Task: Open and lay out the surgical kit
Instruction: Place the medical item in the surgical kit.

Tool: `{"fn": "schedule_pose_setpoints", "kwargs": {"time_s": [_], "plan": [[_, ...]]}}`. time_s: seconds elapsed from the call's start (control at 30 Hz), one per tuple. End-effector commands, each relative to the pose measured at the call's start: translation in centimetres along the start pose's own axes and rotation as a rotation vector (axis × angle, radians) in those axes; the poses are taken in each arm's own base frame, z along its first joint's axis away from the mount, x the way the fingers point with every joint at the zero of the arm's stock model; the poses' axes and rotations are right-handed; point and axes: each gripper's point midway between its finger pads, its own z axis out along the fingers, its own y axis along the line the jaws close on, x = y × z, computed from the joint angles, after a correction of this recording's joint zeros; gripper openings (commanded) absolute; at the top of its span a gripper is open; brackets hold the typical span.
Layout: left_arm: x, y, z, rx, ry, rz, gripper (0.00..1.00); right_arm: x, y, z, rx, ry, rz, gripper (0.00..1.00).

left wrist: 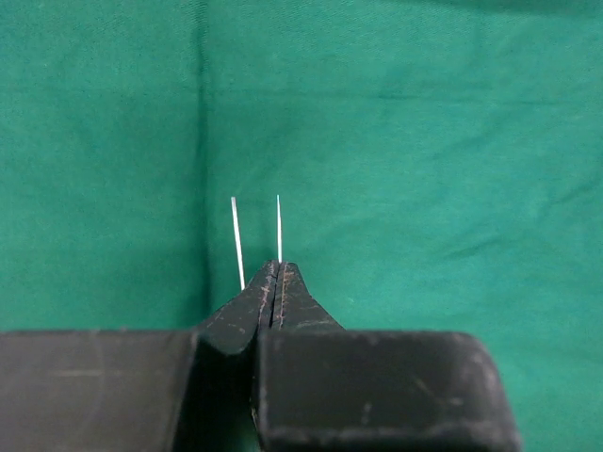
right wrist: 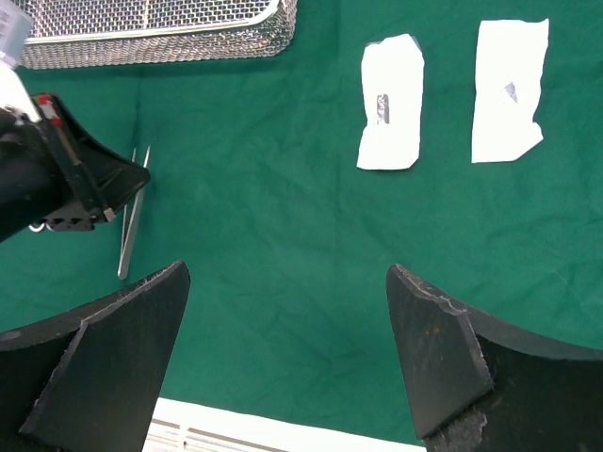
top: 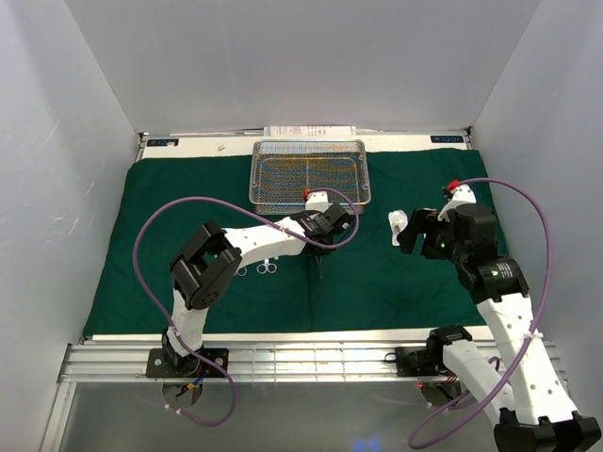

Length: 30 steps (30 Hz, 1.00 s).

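Observation:
Next, my left gripper comes down to the bare cloth short of the tray and releases the thin tweezers, since the tweezers' tines still hover above the cloth.
The dark green cloth lies spread flat, with the silver wire-mesh tray at its far middle. My left gripper is shut on thin tweezers, whose two tines stick out past the fingertips just over the cloth. In the top view that gripper hangs below the tray. Two small scissors lie left of it. My right gripper is open and holds nothing, hovering over bare cloth. Two white packets lie flat beyond it. In the right wrist view the tweezers show under the left gripper.
The cloth's near edge and the metal rail run in front of the arm bases. White walls close in the left, right and back. A white label strip sits behind the tray. The left arm's purple cable loops over the cloth.

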Motion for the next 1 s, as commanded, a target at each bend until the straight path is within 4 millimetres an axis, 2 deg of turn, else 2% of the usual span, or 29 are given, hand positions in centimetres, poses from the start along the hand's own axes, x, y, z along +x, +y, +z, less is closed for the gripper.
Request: {"fn": "schedule_pose_setpoints", "kwargs": {"time_s": [0.0,0.27,0.97], "plan": [[-2.0,-0.8,-0.2,0.047,-0.097,-0.011,0.0,0.7,0.1,-0.5,-0.007,0.002,0.004,0.9],[-3.3,-1.3,0.1,0.081,-0.18,0.042,0.0,1.5,0.5,-0.3,-0.033,0.025,-0.001,0.9],[-2.3,-0.7,2.7,0.032,-0.189,0.103,0.0,2.0,0.5,0.1,-0.039,0.049,-0.013,0.9]]}}
